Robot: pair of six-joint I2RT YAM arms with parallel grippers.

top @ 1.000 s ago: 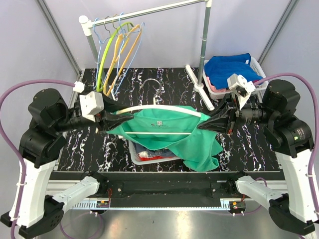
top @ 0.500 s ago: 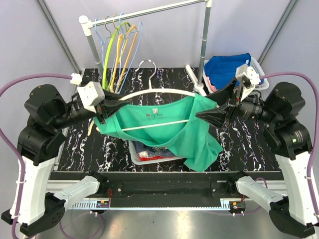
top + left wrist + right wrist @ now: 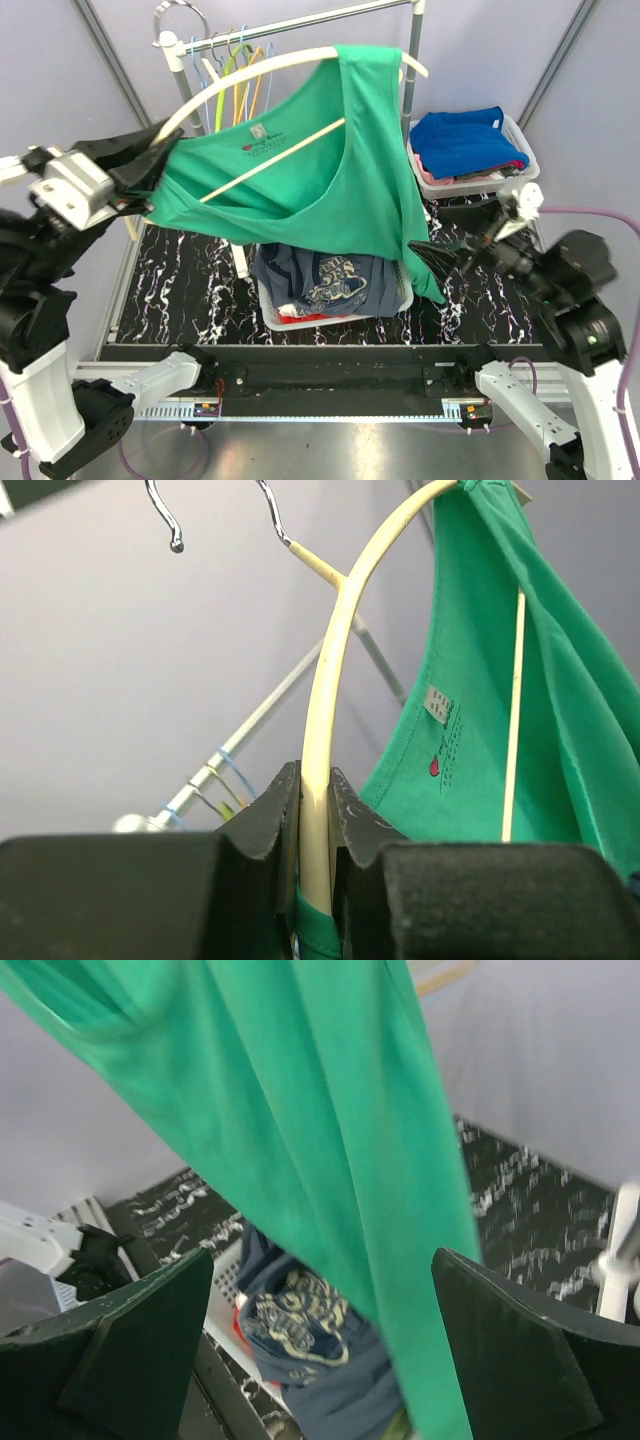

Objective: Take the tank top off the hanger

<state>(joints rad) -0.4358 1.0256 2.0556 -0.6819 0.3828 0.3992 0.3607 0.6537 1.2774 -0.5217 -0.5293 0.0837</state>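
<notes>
My right gripper should next move into the cloth, turning toward the bar, and close, because the side hem of the tank top already hangs between my open fingers.
The green tank top (image 3: 320, 170) hangs on a cream hanger (image 3: 250, 72) that is lifted high and tilted, its right end up near the rail. My left gripper (image 3: 150, 172) is shut on the hanger's lower left end. In the left wrist view the hanger's arm (image 3: 330, 680) runs up between the shut jaws (image 3: 315, 815), with the tank top (image 3: 560, 710) to the right and a bit of its cloth caught below. My right gripper (image 3: 438, 240) stands open by the shirt's hanging hem. In the right wrist view the green cloth (image 3: 330, 1110) drapes between its wide-apart fingers (image 3: 150, 1330), untouched.
A rail (image 3: 300, 22) at the back carries several coloured hangers (image 3: 235, 80). A white basket (image 3: 262, 305) below the shirt holds a navy printed garment (image 3: 325, 280), also in the right wrist view (image 3: 320, 1345). Another basket (image 3: 522, 145) at the back right holds blue clothes.
My left arm has swung the hanger and tank top up high and tilted them. My right gripper has opened, let go of the hanger's right end and dropped down to the right.
</notes>
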